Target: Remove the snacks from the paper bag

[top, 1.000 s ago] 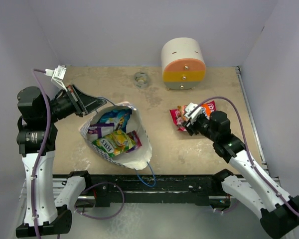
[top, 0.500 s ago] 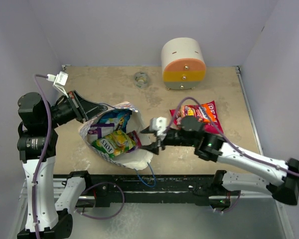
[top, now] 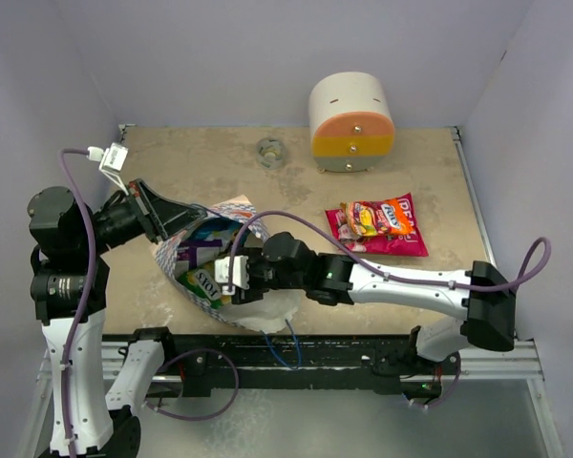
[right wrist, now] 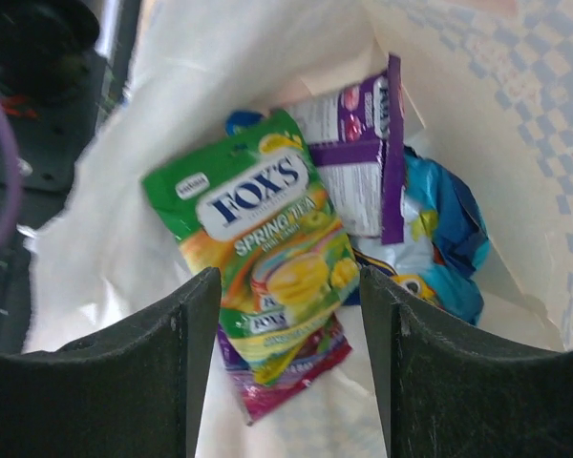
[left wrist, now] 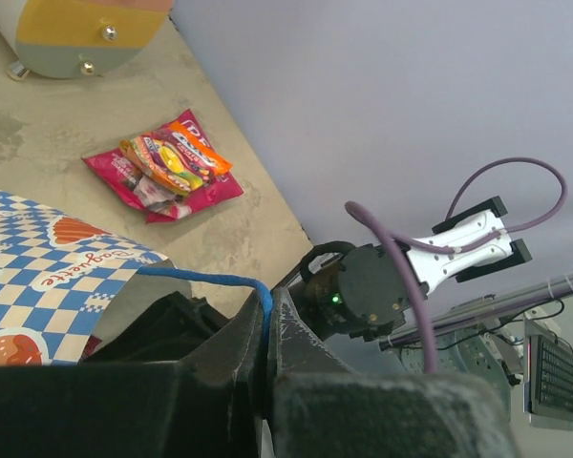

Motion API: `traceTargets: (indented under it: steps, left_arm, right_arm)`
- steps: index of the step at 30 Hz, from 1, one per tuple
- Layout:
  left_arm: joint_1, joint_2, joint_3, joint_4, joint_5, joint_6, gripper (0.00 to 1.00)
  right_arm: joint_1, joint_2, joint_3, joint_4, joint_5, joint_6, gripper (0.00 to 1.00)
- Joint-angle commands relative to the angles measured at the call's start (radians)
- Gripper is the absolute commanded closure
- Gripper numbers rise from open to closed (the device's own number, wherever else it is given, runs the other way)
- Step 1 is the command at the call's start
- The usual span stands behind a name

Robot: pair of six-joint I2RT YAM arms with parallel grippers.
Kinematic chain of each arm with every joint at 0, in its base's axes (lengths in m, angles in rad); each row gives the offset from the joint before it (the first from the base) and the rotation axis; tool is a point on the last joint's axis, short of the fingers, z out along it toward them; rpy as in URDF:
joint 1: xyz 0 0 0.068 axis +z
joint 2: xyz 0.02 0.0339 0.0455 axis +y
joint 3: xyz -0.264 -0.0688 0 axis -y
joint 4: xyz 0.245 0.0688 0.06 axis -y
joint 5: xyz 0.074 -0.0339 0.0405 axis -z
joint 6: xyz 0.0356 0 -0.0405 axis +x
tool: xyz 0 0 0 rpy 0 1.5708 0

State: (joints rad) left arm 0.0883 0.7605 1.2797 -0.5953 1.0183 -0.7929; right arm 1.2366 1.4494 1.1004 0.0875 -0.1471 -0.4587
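Observation:
The green Fox's packet (right wrist: 267, 248) lies uncovered below the right gripper, so the robot will next lower that gripper's open fingers deeper into the bag and close them on the packet's near edge (right wrist: 212, 263).
The paper bag (top: 258, 307) lies on its side, mouth up, checkered outside (left wrist: 38, 277), cream lining (right wrist: 86, 248). My left gripper (top: 177, 216) is shut on its blue cord handle (left wrist: 201, 279) and holds the rim up; the closed jaws (left wrist: 265, 315) pinch the cord. My right gripper (top: 231, 277) is open and empty in the bag's mouth. Its jaws (right wrist: 291, 286) straddle a green Fox's packet (right wrist: 267, 248), apart from it. Purple (right wrist: 363, 153), blue (right wrist: 444, 224) and magenta (right wrist: 286, 382) snacks lie beside it. Red and orange packets (top: 377, 224) lie on the table to the right.
A rounded cream, orange and yellow drawer box (top: 351, 119) stands at the back. A small grey ring (top: 269, 151) lies left of it. The bag's second blue cord (top: 285, 339) hangs over the near edge. Walls close in on three sides.
My right arm has left the packets on the table at the right and swung left, its open gripper now in the bag's mouth. The left gripper keeps its hold on the cord.

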Motion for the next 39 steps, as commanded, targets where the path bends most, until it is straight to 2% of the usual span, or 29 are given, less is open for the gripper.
traceTargets:
  steps: [1, 8, 16, 19, 23, 30, 34, 39]
  left_arm:
    - [-0.007, -0.022, 0.015, 0.081, 0.039, -0.038, 1.00]
    - [-0.007, -0.013, 0.021, 0.061, 0.031, -0.020, 1.00]
    - [-0.007, 0.000, 0.029, 0.038, 0.031, -0.008, 1.00]
    - [-0.007, 0.002, 0.034, 0.031, 0.033, -0.004, 1.00]
    - [-0.007, 0.003, 0.036, 0.026, 0.030, -0.006, 1.00]
    - [-0.007, -0.001, 0.037, 0.027, 0.029, -0.010, 1.00]
    - [-0.007, 0.002, 0.039, 0.031, 0.025, -0.017, 1.00]
    - [-0.007, 0.000, 0.040, 0.037, 0.028, -0.026, 1.00]
  right_arm:
    - [0.009, 0.033, -0.006, -0.004, 0.119, -0.151, 0.38]
    - [0.015, 0.142, -0.039, 0.063, 0.132, -0.122, 0.37]
    - [0.042, 0.206, -0.066, 0.120, 0.079, -0.137, 0.32]
    - [0.043, 0.224, -0.076, 0.161, 0.121, -0.124, 0.31]
    - [0.043, 0.240, -0.081, 0.241, 0.274, -0.059, 0.32]
    - [0.043, 0.250, -0.068, 0.301, 0.423, 0.012, 0.38]
    - [0.043, 0.243, -0.080, 0.332, 0.432, 0.034, 0.50]
    - [0.040, 0.271, -0.084, 0.354, 0.424, 0.033, 0.52]
